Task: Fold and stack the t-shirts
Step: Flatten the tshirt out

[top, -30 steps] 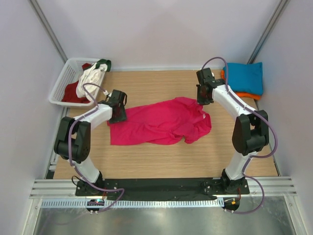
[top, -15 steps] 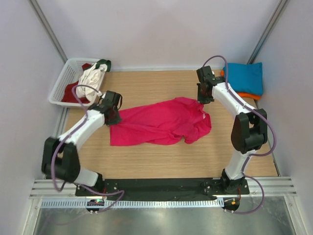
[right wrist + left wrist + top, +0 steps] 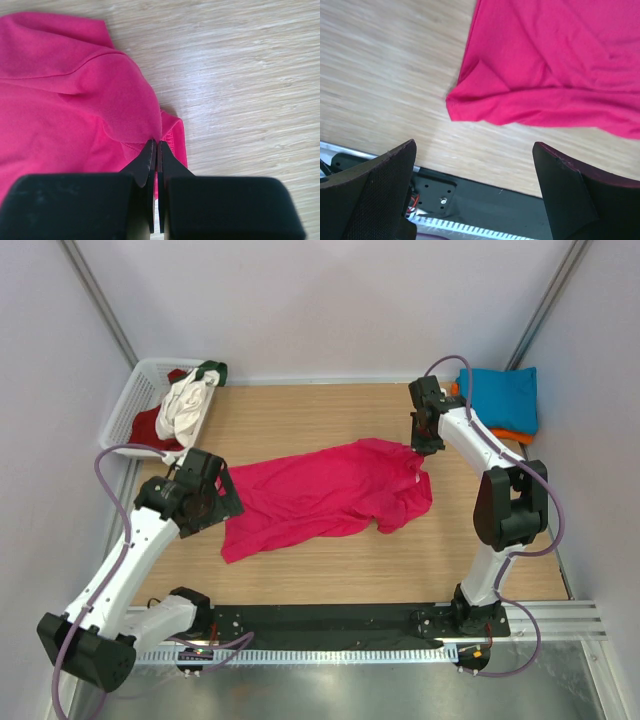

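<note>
My open left gripper should next move outward and down onto the shirt's far corner by the basket, because my right gripper already holds the other end of the shirt's far edge.
A magenta-pink t-shirt (image 3: 330, 490) lies spread and rumpled across the middle of the table. My right gripper (image 3: 425, 445) is at its far right corner, shut on a raised fold of the pink cloth (image 3: 156, 144). Over the shirt's left edge my left gripper (image 3: 212, 505) stands wide open and holds nothing. In the left wrist view the shirt's near-left corner (image 3: 470, 102) lies flat on the wood beyond the fingers (image 3: 375, 195). A folded teal-blue t-shirt (image 3: 505, 395) rests on an orange one (image 3: 512, 434) at the far right.
A white lattice basket (image 3: 118, 425) at the far left corner holds a white shirt (image 3: 183, 405), a dark red one (image 3: 150, 427) and a green one (image 3: 212, 370). The black base rail (image 3: 485, 195) runs along the table's near edge.
My left gripper has opened, let go of the pink shirt's left edge and drawn back toward the near left. That corner now lies stretched nearer the front. The right gripper has barely moved.
</note>
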`<state>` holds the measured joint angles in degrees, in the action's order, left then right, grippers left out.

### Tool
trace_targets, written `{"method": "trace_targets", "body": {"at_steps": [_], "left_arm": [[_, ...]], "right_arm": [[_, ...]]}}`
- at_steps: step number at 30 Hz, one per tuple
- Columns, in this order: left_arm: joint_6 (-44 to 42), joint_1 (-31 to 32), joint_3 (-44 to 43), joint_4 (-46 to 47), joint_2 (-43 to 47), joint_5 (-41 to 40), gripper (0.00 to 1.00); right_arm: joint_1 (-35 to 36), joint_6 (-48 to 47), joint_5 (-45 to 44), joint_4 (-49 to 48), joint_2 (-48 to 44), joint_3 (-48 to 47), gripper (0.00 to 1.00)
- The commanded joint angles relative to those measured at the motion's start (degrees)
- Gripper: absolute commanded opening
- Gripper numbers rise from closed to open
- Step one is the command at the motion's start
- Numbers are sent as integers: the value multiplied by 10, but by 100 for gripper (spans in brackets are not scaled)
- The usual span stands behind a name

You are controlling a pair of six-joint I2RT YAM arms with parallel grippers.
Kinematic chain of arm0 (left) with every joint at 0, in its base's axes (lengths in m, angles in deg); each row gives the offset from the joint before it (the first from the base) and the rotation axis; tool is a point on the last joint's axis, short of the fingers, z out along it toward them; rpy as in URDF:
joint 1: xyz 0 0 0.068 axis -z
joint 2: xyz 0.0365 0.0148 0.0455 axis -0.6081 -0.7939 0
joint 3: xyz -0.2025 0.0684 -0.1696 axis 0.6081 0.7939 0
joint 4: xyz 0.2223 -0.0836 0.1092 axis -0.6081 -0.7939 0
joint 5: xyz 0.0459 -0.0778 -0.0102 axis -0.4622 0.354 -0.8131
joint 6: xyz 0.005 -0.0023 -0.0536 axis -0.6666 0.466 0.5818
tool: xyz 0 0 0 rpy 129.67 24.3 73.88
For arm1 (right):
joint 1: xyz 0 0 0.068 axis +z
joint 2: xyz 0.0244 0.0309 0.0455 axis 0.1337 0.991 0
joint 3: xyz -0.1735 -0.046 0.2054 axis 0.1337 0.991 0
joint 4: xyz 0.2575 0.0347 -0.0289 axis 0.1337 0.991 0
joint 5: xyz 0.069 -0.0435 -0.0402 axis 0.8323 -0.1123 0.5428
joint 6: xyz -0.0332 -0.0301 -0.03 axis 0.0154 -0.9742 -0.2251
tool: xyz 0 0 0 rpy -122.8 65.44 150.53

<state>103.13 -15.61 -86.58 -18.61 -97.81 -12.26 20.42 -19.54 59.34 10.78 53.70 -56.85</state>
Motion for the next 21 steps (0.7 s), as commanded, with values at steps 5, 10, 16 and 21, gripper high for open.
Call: {"method": "trace_targets", "body": {"at_steps": [5, 10, 16, 21], "left_arm": [[-30, -105, -62, 155, -207, 4, 96], [-44, -131, -125, 285, -341, -12, 85], [-78, -143, -187, 345, -431, -53, 79], [-82, -161, -186, 388, -472, -55, 72]], "right_arm": [[0, 8, 23, -14, -29, 15, 1], [0, 9, 35, -21, -26, 22, 1], [1, 14, 44, -28, -32, 27, 1], [0, 6, 40, -30, -31, 35, 1]]}}
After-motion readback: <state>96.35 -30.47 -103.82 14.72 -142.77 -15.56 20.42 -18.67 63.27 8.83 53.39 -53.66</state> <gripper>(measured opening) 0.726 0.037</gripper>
